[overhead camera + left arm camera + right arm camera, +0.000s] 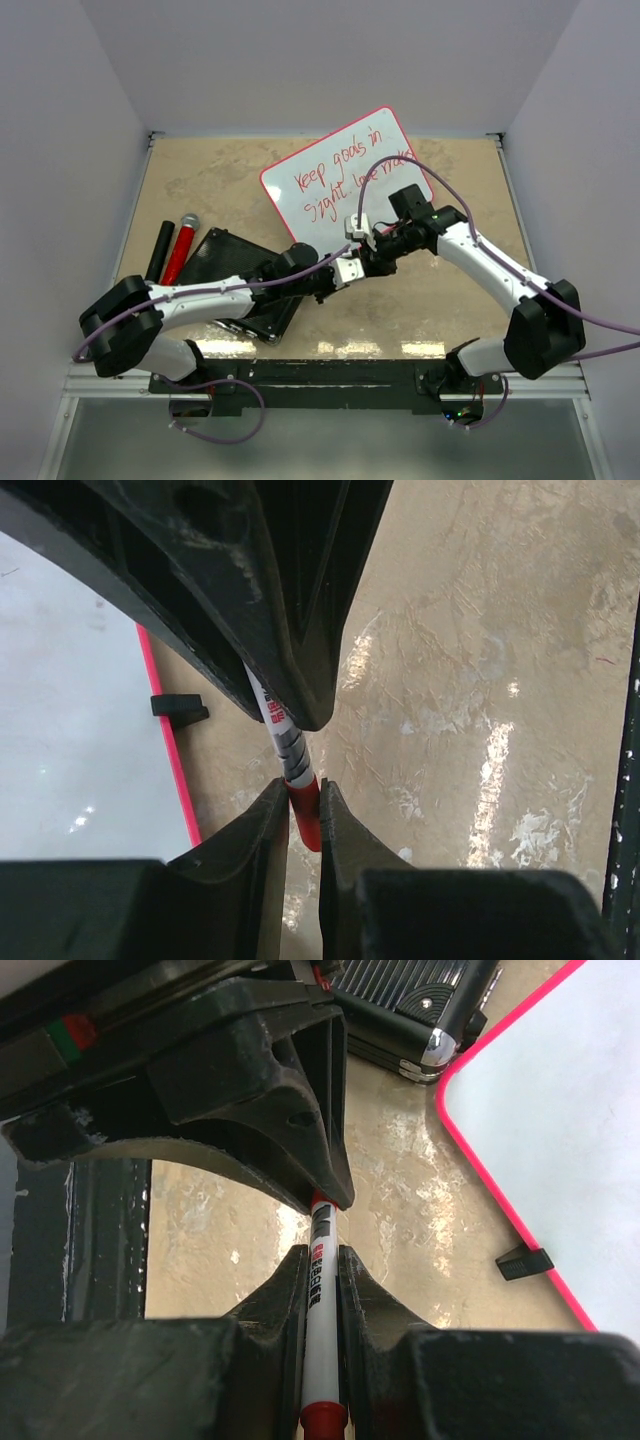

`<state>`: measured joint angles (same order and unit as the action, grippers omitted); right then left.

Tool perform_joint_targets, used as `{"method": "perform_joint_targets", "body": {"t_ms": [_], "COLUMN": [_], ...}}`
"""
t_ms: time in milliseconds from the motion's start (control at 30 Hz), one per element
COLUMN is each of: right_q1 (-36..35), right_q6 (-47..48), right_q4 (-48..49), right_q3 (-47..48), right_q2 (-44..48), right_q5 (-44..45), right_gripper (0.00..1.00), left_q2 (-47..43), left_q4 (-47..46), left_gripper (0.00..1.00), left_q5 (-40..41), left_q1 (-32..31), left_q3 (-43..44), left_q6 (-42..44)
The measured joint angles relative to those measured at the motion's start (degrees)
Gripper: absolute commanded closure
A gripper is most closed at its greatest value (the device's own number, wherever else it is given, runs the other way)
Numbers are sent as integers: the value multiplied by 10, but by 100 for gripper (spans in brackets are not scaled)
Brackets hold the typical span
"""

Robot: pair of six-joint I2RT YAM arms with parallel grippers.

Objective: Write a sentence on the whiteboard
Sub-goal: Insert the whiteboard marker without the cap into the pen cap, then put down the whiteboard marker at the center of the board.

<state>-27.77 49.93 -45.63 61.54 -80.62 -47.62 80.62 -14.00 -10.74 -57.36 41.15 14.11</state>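
I will next lower the capped marker with my right gripper to the bare tabletop before the whiteboard's near edge and let it go, because the red sentence is already written.
The whiteboard lies tilted at the back centre, with the red handwritten sentence on it in two lines. A white marker with a red cap hangs between the two grippers, just in front of the board's near edge. My left gripper is shut on the red cap; in the top view the left gripper meets my right gripper. My right gripper is shut on the marker's white barrel. The board's red rim and a black clip show beside the marker.
A black ribbed slab lies under the left arm; it also shows in the right wrist view. A black cylinder and a red one lie at the left. White walls enclose the tan table.
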Motion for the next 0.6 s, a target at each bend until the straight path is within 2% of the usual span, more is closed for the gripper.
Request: {"method": "perform_joint_targets", "body": {"t_ms": [33, 67, 167, 267, 367, 467, 500, 567, 600], "right_q1": [0, 1, 5, 8, 12, 13, 14, 17, 22], "right_q6": [-5, -11, -27, -31, -30, -30, -30, -34, -34], "right_q4": [2, 6, 26, 34, 33, 35, 35, 35, 35], "right_q3": [0, -1, -5, -20, -26, -27, -28, -31, -32], "right_q2": [2, 5, 20, 13, -12, -39, -46, -50, -49], "right_q5": [2, 3, 7, 24, 42, 62, 67, 77, 79], "right_gripper": [100, 100, 99, 98, 93, 70, 58, 47, 37], "left_q2": [-1, -6, -65, -229, -359, -445, -469, -494, -497], "left_q4": [0, -1, -63, -149, -153, -108, -88, -41, -12], "left_gripper": [86, 66, 41, 26, 19, 11, 11, 7, 6], "left_q5": [3, 7, 17, 24, 43, 87, 106, 148, 171], "left_q1": [0, 0, -1, -10, -13, -12, -12, -11, -10], "left_q3": [0, -2, -57, -137, -171, -172, -171, -160, -148], "left_q6": [-1, -3, -23, -66, -107, -145, -158, -181, -194]}}
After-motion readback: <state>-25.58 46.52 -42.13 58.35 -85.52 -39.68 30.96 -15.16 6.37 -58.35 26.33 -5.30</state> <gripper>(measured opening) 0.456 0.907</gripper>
